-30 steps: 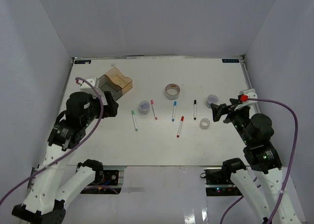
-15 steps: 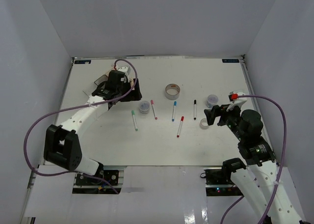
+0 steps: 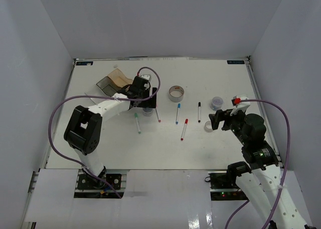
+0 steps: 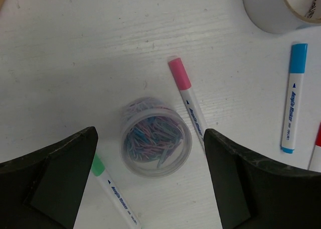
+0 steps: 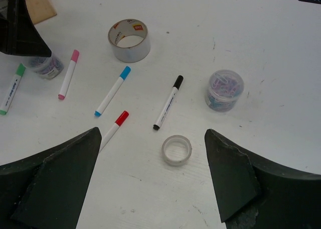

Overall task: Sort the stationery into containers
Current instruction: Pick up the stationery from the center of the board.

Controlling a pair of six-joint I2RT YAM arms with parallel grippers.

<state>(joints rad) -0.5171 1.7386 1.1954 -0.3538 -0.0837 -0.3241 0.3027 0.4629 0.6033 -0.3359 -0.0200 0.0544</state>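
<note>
The left gripper moves down around the sides of the tub of paper clips (image 3: 147, 111) (image 4: 155, 139) next and closes on it, since the tub stands below, between its open fingers.
My left gripper (image 3: 146, 103) (image 4: 150, 153) hangs open over a round tub of coloured paper clips (image 4: 156, 137) (image 3: 147, 110), one finger on each side, not touching it. A green-capped marker (image 4: 113, 189) lies to the tub's left and a pink-capped marker (image 4: 188, 101) to its right. Further right lie the blue (image 3: 177, 113), red (image 3: 184, 129) and black (image 3: 199, 111) markers. My right gripper (image 3: 219, 120) (image 5: 153, 138) is open above the small clear tape roll (image 5: 176, 150) (image 3: 209, 126). The silvery tape ring (image 3: 176, 93) and a second tub (image 3: 216, 103) stand behind. The containers (image 3: 116, 82), amber and clear, sit at the back left.
White walls close in the table (image 3: 165, 151) on three sides. The left arm's purple cable (image 3: 62, 111) loops over the table's left half. In the right wrist view the left gripper's dark finger (image 5: 20, 28) stands over the far tub (image 5: 45, 66).
My left arm has swung out from its base, past the containers, to above the paper clip tub. My right gripper has shifted a little left toward the clear tape roll. Both stay open.
</note>
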